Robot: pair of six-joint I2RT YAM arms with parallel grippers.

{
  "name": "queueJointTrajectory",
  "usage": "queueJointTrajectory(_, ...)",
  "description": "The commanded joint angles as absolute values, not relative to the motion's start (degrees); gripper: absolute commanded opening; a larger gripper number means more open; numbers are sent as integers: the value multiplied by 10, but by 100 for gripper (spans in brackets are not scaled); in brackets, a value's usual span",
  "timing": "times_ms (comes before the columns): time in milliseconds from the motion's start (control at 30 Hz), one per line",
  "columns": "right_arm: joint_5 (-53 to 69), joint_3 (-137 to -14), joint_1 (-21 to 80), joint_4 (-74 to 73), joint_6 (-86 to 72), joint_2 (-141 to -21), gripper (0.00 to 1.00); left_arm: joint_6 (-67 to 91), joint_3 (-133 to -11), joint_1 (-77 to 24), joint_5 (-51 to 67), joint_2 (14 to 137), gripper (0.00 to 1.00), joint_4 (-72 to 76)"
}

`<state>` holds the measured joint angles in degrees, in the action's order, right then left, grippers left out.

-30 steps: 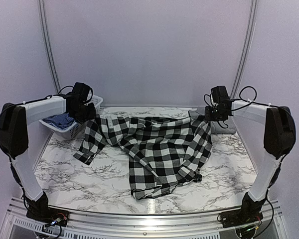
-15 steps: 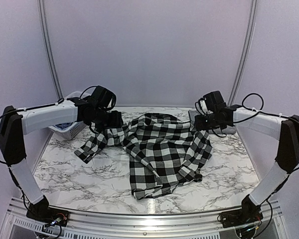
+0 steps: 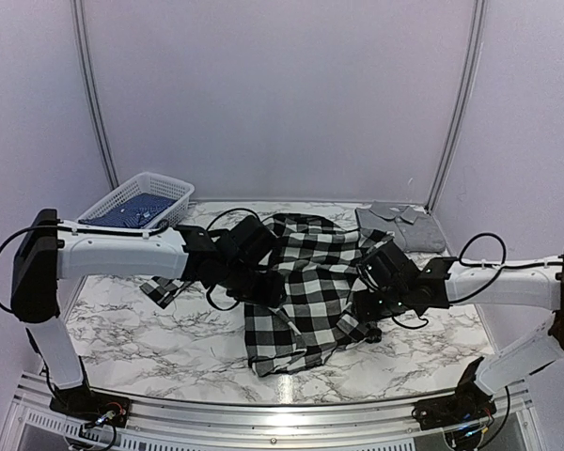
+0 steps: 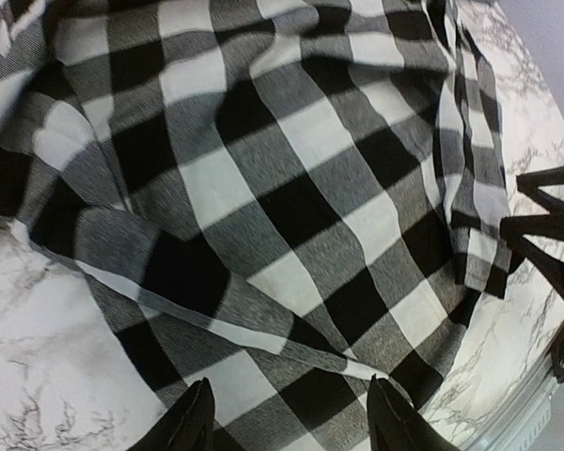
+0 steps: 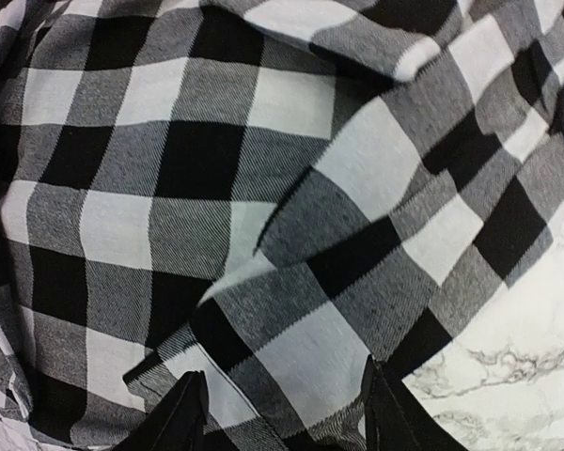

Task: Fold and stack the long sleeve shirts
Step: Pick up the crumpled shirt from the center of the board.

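Note:
The cloth at the fold's narrow end point(image 3: 293, 327) point(image 4: 346, 362) lies turned over across the shirt's near part, so my left gripper should move down and back onto that end.
A black-and-white checked long sleeve shirt point(image 3: 301, 282) lies crumpled in the middle of the marble table point(image 3: 150, 348). My left gripper point(image 3: 263, 285) hangs low over the shirt's left part, jaws open, and nothing is held; the left wrist view shows the check cloth point(image 4: 263, 216) spread beneath the open gripper point(image 4: 291, 418). My right gripper point(image 3: 371, 299) hangs low over the shirt's right edge, jaws open and empty; the right wrist view shows folded cloth point(image 5: 263, 207) under the gripper point(image 5: 282, 409). No lettered band shows.
A white basket point(image 3: 141, 200) with blue cloth stands at the back left. A folded grey shirt point(image 3: 401, 225) lies at the back right. Bare marble point(image 5: 517, 357) shows to the right of the cloth. The right arm's black frame point(image 4: 555, 235) shows in the left wrist view.
Both arms swung inward and down from the back corners to the middle. The shirt, stretched wide before, has dropped and bunched together. Both grippers now stand open over it.

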<state>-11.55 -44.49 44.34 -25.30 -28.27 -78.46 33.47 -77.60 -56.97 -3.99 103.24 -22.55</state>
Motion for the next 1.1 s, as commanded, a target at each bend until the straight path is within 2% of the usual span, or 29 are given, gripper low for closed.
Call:
queueJointTrajectory(0,-159,-404,460,-251,-371,-744,52,353,-774,-608,-37,1066,57,-236)
queueJointTrajectory(200,-186,-384,458,-205,-383,-760,53,371,-778,-639,-51,1101,59,-236)
queueJointTrajectory(400,-158,-378,436,-155,-377,-782,52,382,-801,-647,-64,1138,63,-235)
queueJointTrajectory(567,-155,-373,432,-151,-383,-792,47,388,-818,-649,-87,1159,59,-236)
queueJointTrajectory(633,-159,-367,429,-155,-388,-791,46,390,-819,-649,-98,1163,53,-236)
queueJointTrajectory(767,-169,-355,427,-168,-397,-786,43,396,-814,-649,-114,1159,26,-236)
queueJointTrajectory(867,-175,-344,426,-168,-402,-787,43,395,-806,-649,-130,1145,13,-236)
queueJointTrajectory(967,-168,-342,426,-156,-402,-798,38,395,-798,-648,-144,1131,6,-235)
queueJointTrajectory(1067,-166,-350,427,-151,-401,-809,30,395,-791,-648,-148,1118,2,-234)
